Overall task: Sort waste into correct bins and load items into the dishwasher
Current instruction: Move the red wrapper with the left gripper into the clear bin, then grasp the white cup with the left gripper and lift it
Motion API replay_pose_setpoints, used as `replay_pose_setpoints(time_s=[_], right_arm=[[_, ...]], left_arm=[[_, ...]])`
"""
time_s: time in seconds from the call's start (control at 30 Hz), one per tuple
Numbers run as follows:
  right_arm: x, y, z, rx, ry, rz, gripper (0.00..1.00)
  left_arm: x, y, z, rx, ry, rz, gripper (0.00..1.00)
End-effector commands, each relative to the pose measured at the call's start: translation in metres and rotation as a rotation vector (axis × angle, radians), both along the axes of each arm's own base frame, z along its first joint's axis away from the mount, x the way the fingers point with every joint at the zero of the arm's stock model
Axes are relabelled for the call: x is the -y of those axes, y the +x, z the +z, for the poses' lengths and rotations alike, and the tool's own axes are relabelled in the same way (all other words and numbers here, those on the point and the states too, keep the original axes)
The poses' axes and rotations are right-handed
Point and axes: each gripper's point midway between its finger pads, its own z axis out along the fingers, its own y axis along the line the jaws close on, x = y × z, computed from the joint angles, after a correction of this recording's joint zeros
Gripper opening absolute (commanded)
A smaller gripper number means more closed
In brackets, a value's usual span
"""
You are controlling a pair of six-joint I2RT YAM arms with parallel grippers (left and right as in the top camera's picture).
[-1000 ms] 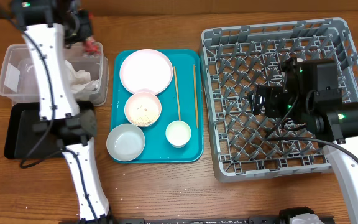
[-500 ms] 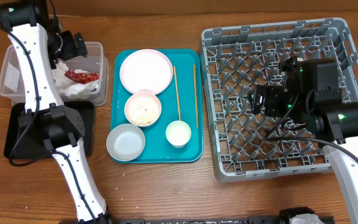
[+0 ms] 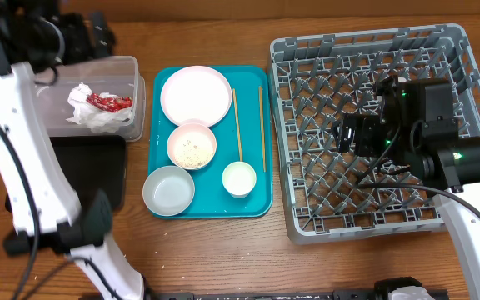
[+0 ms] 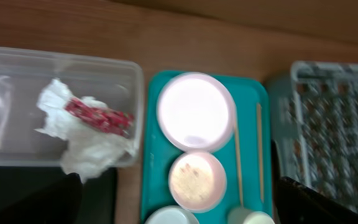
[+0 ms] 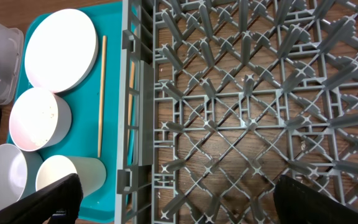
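Observation:
Next, my left gripper should move back and down to the white cup's rim (image 3: 229,169) (image 4: 252,214), since the cup stands below it and to its right in the overhead view.
The crumpled white napkin (image 3: 94,112) with the red wrapper (image 3: 108,102) lies in the clear tub (image 3: 132,67). My left gripper (image 4: 185,211) hangs open and empty high above the tub and teal tray, with one dark finger (image 4: 61,199) at each lower corner of its view. On the teal tray sit the pink plate (image 3: 196,95), the small pink dish (image 3: 192,145) with rice scraps, the grey-green bowl (image 3: 168,190), the white cup (image 3: 239,178) and two chopsticks (image 3: 237,125). My right gripper (image 5: 179,205) is open and empty over the grey dish rack (image 3: 323,225).
The black tray (image 3: 90,167) lies in front of the clear tub, partly behind my left arm. The teal tray (image 3: 257,204) sits between the bins and the rack. Upright pegs cover the rack floor under my right gripper.
My left gripper opened and the red wrapper dropped onto the napkin in the clear tub. The left arm then swung away to the left. The right arm has not moved.

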Motion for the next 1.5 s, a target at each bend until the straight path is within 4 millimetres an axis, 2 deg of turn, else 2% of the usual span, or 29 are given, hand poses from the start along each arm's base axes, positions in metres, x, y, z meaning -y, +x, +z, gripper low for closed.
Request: replay_pose_setpoints(time_s=[0.0, 0.1, 0.23, 0.4, 0.63, 0.87, 1.1, 1.33, 1.4, 1.47], right_arm=[[0.0, 0.004, 0.01, 0.028, 0.006, 0.003, 1.0], [0.0, 0.004, 0.011, 0.029, 0.006, 0.003, 1.0], [0.0, 0.004, 0.011, 0.03, 0.006, 0.003, 1.0], [0.0, 0.004, 0.01, 0.028, 0.006, 0.003, 1.0], [0.0, 0.004, 0.011, 0.028, 0.006, 0.003, 1.0], [0.0, 0.004, 0.01, 0.028, 0.007, 0.003, 1.0], [0.0, 0.004, 0.011, 0.031, 0.007, 0.003, 1.0], [0.0, 0.005, 0.012, 0.035, 0.007, 0.003, 1.0], [0.0, 0.005, 0.012, 0.035, 0.007, 0.003, 1.0], [0.0, 0.005, 0.012, 0.035, 0.007, 0.003, 1.0]], left_arm=[[0.057, -0.025, -0.034, -0.149, -0.013, -0.164, 1.0], [0.094, -0.048, -0.074, -0.307, -0.02, -0.261, 1.0], [0.139, -0.069, -0.127, -0.465, -0.008, -0.385, 1.0], [0.178, -0.084, -0.177, -0.535, 0.031, -0.482, 0.95], [0.191, -0.094, -0.229, -0.605, 0.068, -0.386, 0.84], [0.189, -0.112, -0.265, -0.677, 0.085, -0.334, 0.61], [0.188, -0.117, -0.28, -0.693, 0.087, -0.334, 0.52], [0.194, -0.125, -0.298, -0.691, 0.097, -0.363, 0.5], [0.195, -0.129, -0.304, -0.695, 0.1, -0.37, 0.42], [0.196, -0.13, -0.305, -0.695, 0.097, -0.374, 0.29]])
